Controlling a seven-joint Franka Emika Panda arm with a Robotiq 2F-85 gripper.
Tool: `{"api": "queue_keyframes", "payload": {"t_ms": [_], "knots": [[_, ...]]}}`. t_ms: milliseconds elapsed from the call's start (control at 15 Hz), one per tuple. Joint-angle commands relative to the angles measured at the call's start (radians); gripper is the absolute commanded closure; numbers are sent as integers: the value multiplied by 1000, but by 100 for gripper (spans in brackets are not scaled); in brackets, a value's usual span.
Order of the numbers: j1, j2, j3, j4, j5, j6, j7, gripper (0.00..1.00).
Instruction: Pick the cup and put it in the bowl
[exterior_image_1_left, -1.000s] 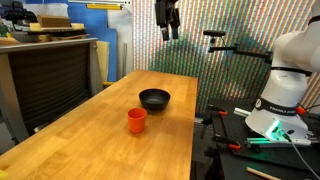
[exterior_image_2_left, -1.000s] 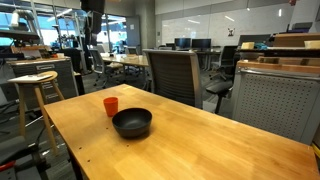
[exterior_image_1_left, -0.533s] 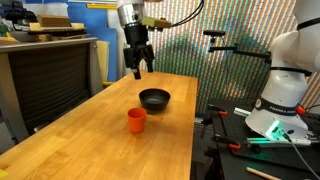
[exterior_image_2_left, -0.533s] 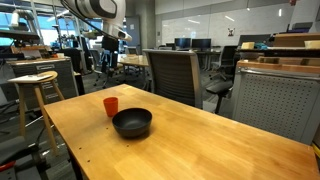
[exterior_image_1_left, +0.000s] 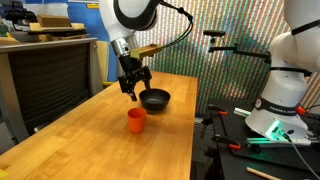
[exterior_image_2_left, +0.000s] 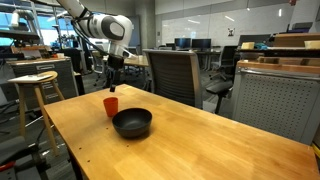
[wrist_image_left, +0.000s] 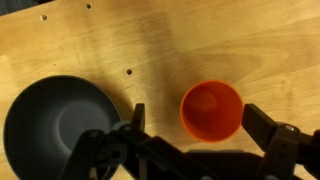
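Observation:
The cup stands open and empty, so my gripper comes down astride its rim by the bowl next, one finger inside, as that rim lies below.
The small orange-red cup (exterior_image_1_left: 136, 120) stands upright on the wooden table, in both exterior views (exterior_image_2_left: 111, 105). The shallow black bowl (exterior_image_1_left: 154, 99) sits next to it (exterior_image_2_left: 132, 123). My gripper (exterior_image_1_left: 134, 91) hangs open above the cup, well clear of it (exterior_image_2_left: 114, 79). In the wrist view the cup (wrist_image_left: 211, 110) lies between my open fingers (wrist_image_left: 197, 120), seen from above, with the bowl (wrist_image_left: 57, 123) at the left. The cup and the bowl are empty.
The wooden table (exterior_image_1_left: 90, 150) has a dark office chair (exterior_image_2_left: 172, 75) behind it. A grey cabinet (exterior_image_1_left: 45, 75) stands at one side. A stool (exterior_image_2_left: 32, 95) is near the table's end. My white robot base (exterior_image_1_left: 280, 95) stands beside the table.
My arm has swung in from high at the back and come down. The gripper now hangs over the cup. Cup and bowl have not moved.

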Motion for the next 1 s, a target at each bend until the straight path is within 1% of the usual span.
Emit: {"api": "queue_keyframes", "payload": {"t_ms": [0,267,333,400,467,533,667,933], "knots": [[25,54,-28,21,0,-6,45,0],[31,106,-31,28,9,-5,50,0],[32,117,-31,27,11,-5,47,25],[33,127,-32,30,12,-4,48,26],[35,136,-34,30,10,0,48,32],[36,145,-35,32,10,4,50,42],[42,161,-39,40,4,11,56,58],[49,174,-49,62,-3,16,59,88]]}}
